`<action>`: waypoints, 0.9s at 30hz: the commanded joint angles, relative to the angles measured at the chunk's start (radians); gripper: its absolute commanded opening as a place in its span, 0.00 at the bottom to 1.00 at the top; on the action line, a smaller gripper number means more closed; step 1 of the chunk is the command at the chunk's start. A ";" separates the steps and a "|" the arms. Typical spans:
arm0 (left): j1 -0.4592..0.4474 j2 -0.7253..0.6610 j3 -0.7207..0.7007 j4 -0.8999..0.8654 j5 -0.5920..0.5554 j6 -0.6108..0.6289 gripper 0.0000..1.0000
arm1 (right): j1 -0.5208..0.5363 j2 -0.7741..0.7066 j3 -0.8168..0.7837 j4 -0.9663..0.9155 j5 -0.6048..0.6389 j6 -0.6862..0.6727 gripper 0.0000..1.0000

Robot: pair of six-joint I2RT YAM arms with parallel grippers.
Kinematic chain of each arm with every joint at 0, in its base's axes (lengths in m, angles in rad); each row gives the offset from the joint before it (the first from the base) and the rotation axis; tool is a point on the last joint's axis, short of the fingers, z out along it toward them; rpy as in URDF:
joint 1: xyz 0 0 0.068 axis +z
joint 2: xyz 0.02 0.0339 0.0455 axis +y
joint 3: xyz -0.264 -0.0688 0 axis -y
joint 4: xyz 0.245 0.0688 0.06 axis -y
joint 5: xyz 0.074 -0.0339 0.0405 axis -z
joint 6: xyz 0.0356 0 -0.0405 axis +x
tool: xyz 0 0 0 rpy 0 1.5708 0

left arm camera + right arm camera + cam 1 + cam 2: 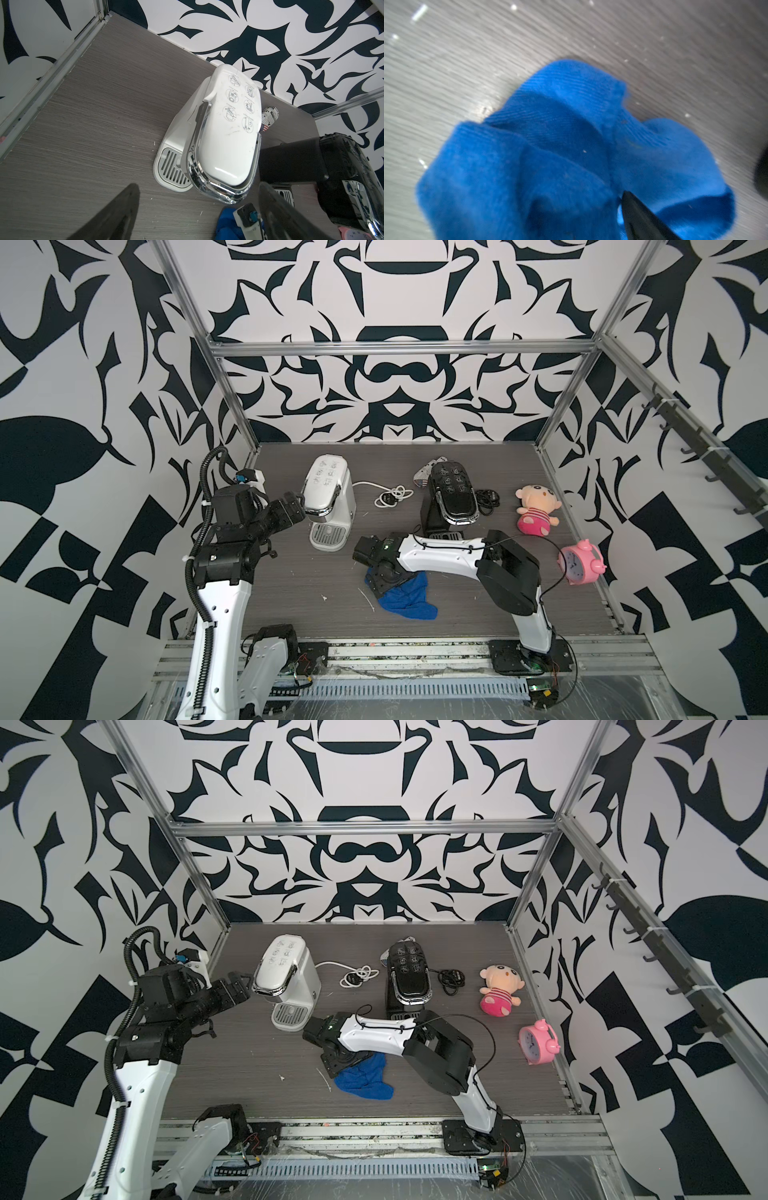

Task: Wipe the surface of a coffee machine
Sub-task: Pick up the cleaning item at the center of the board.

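The blue cloth's bunched fold already has one black finger beside it, so my right gripper stays low and closes its parted fingers on it next.
A white coffee machine [328, 493] [282, 965] [228, 128] stands at the back left of the table. A black coffee machine [455, 493] [409, 973] stands to its right. My left gripper [297, 506] [198, 187] hovers open at the white machine's left side, level with its chrome-edged lid, and holds nothing. A crumpled blue cloth [409, 599] [365, 1081] [560, 145] lies on the table in front of the black machine. My right gripper [388, 585] [581, 199] points down into the cloth's folds with its jaws apart. One black fingertip [639, 218] shows; cloth covers the other.
A white cord [390, 495] and a black cord [486, 499] lie coiled beside the machines. A plush doll [534, 510] and a pink alarm clock [579, 564] sit at the right edge. A patterned item [424, 477] lies behind the black machine. Aluminium posts frame the table.
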 commanded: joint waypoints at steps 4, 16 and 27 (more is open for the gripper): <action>0.006 -0.013 0.016 -0.046 -0.030 0.016 0.91 | 0.012 -0.015 -0.077 0.095 -0.037 0.013 0.43; 0.027 0.078 0.062 0.055 0.006 -0.020 0.82 | 0.013 -0.178 0.108 -0.052 0.019 -0.122 0.00; 0.056 0.111 0.101 0.075 0.016 -0.001 0.79 | 0.013 -0.438 0.075 0.323 -0.026 -0.170 0.00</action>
